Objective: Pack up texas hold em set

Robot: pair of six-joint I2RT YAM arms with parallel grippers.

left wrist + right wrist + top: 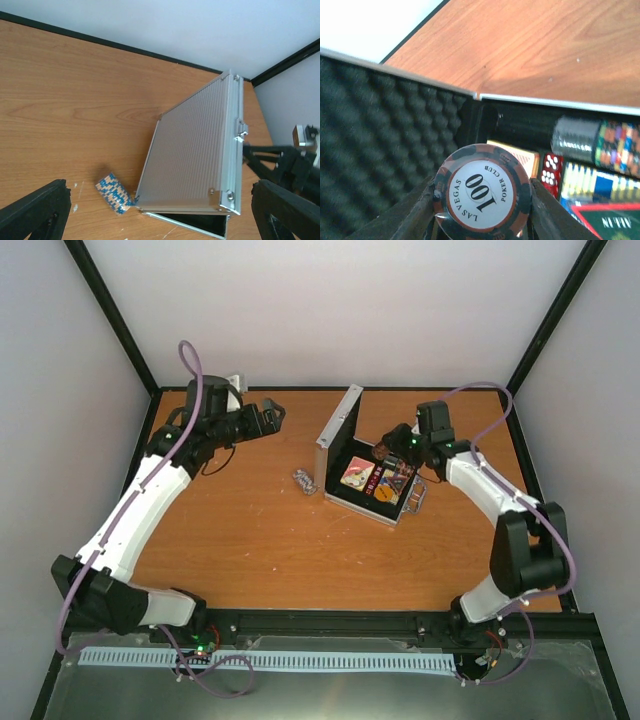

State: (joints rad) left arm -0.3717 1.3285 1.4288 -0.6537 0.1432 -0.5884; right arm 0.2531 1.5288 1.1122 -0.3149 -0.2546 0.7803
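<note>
The right gripper lowers the chip stack to the left in the top view into the case's far corner by the lid next, as that corner stands empty.
The silver case (372,502) lies open in the middle of the table, its lid (338,435) standing up. My right gripper (482,200) is shut on a black-and-orange chip stack (482,190), seen end-on with "100" on its face. It holds the stack over the case's black interior, next to the foam-lined lid (375,135). Red dice (551,170), a blue-yellow card deck (595,185), a striped chip stack (615,145) and a red-edged dark triangle (610,220) lie inside. A blue-and-white chip stack (115,192) lies on the table against the lid's back (195,150). My left gripper (160,220) is open and empty.
The left gripper (272,415) hovers at the back left, apart from the case. The loose chip stack (300,480) lies left of the case. The right gripper (388,452) is over the case. Black frame posts and white walls bound the wooden table (240,540).
</note>
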